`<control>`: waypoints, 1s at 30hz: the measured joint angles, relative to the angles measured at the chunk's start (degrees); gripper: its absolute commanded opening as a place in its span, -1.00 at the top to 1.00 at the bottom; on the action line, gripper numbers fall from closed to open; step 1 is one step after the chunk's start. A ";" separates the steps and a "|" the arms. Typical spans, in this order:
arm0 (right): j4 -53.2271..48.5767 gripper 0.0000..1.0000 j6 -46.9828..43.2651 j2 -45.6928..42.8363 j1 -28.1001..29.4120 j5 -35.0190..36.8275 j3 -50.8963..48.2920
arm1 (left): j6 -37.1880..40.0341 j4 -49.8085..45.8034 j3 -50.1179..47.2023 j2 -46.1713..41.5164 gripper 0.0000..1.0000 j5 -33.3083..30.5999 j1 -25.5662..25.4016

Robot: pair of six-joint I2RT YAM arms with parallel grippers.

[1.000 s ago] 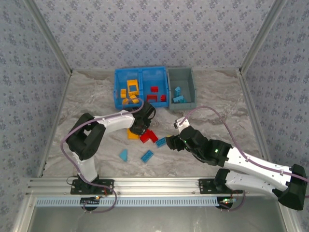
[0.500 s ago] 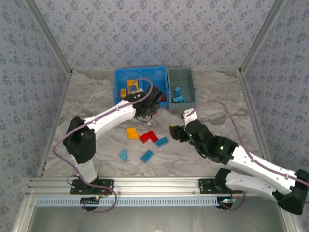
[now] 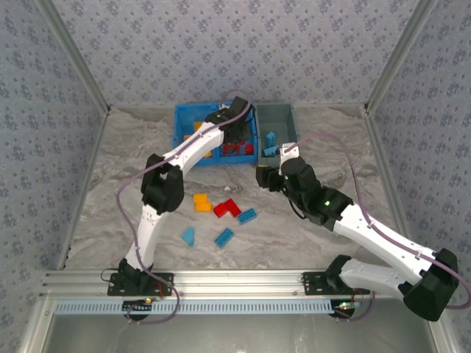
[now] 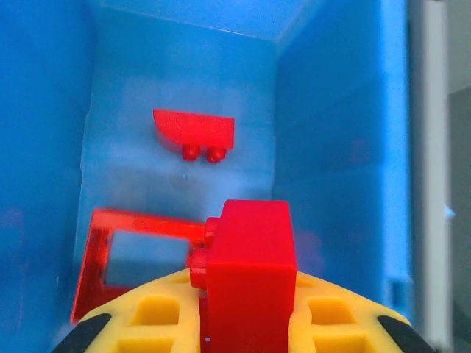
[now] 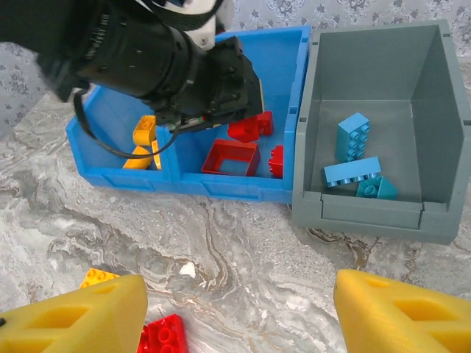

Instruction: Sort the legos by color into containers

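The red frame and red wedge are already inside the blue bin's red section point(image 4: 221, 180), so my left gripper will next go down deeper into it and let go of the red brick point(image 4: 250, 250) there.
My left gripper point(image 3: 235, 132) is shut on a red brick point(image 4: 250, 250) and hangs over the right compartment of the blue bin point(image 3: 179, 140). Below it lie a red frame point(image 4: 132, 254) and a red wedge point(image 4: 193, 129). Orange legos point(image 5: 143, 143) fill the left compartment. The grey bin point(image 5: 368, 213) holds light blue bricks point(image 5: 352, 173). My right gripper point(image 3: 265, 178) stands open and empty over bare table in front of the bins. On the table lie an orange brick point(image 3: 201, 202), a red L-shaped piece point(image 3: 227, 209) and three light blue pieces point(image 3: 246, 215).
The left arm point(image 3: 193, 147) stretches diagonally from the table's left side to the blue bin. Patterned walls close the table on three sides. The two bins stand side by side, touching, at the back.
My left arm has carried the red brick from the table's middle up and back over the blue bin's right compartment. My right gripper has moved away from the loose bricks toward the bins.
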 measured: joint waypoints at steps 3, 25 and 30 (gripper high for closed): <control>0.24 -0.41 0.02 0.76 -0.33 -0.70 0.15 | 2.71 -1.29 5.25 4.33 0.66 1.33 1.29; 0.98 -0.42 1.55 1.22 -0.81 -2.86 0.26 | 8.41 -5.40 10.54 10.80 -0.05 4.63 1.90; 0.81 -0.41 1.97 1.22 -0.79 -2.91 0.26 | 8.87 -6.56 10.54 10.14 -0.07 3.69 1.31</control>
